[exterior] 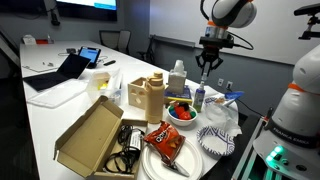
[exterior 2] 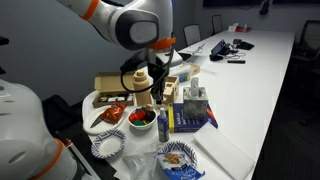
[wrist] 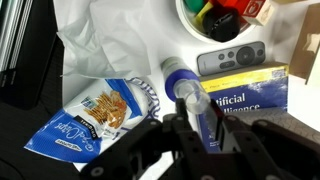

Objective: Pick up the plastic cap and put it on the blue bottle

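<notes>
My gripper moves down onto the blue bottle's opening (exterior 2: 163,111) (wrist: 184,84) next and releases the plastic cap there, since a gap still parts the cap from the bottle.
The blue bottle (exterior: 199,98) is small, slim and translucent. It stands upright on the white table (exterior: 60,115) next to a blue book. In the wrist view I look down on the bottle (wrist: 172,72). My gripper (exterior: 207,66) hangs straight above the bottle, a clear gap over its top. In the wrist view the fingers (wrist: 195,108) are drawn close around a small clear plastic cap (wrist: 192,97), held over the bottle's mouth. An exterior view shows my gripper (exterior 2: 160,90) just above the bottle (exterior 2: 164,122).
Two tan cartons (exterior: 146,95) and a larger tan bottle with a tan cap stand close by. A bowl of red items (exterior: 182,112), a blue book (wrist: 245,90), a grey remote (wrist: 232,58), a snack bag (wrist: 90,115) and an open cardboard box (exterior: 95,135) crowd the table end.
</notes>
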Available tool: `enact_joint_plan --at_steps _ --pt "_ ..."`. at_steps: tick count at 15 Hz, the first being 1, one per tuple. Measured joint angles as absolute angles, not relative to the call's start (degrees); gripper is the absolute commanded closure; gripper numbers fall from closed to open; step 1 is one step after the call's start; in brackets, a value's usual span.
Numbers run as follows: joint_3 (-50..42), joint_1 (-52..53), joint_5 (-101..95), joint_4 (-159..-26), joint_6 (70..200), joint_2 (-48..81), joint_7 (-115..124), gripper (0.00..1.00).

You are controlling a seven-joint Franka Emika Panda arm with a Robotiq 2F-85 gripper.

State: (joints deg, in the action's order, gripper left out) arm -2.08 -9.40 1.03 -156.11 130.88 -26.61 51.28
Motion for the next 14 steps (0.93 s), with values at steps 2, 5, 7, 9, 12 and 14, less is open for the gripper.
enact_joint_plan --at_steps 2,5,7,9,12,14 --pt "-2.08 -9.84 1.03 -156.83 132.71 -26.57 51.28 0.94" --pt "-2.08 -10.65 1.03 -157.26 134.44 -26.38 51.28 0.94" --pt "-2.08 -11.07 1.03 -157.25 135.49 -25.99 51.28 0.94" --pt "-2.08 -11.22 1.03 -157.25 136.15 -25.48 51.28 0.94" --pt "-2.06 -11.22 1.03 -157.25 136.27 -24.63 51.28 0.94" --pt "-2.06 -11.22 1.03 -157.25 136.27 -24.11 51.28 0.94"
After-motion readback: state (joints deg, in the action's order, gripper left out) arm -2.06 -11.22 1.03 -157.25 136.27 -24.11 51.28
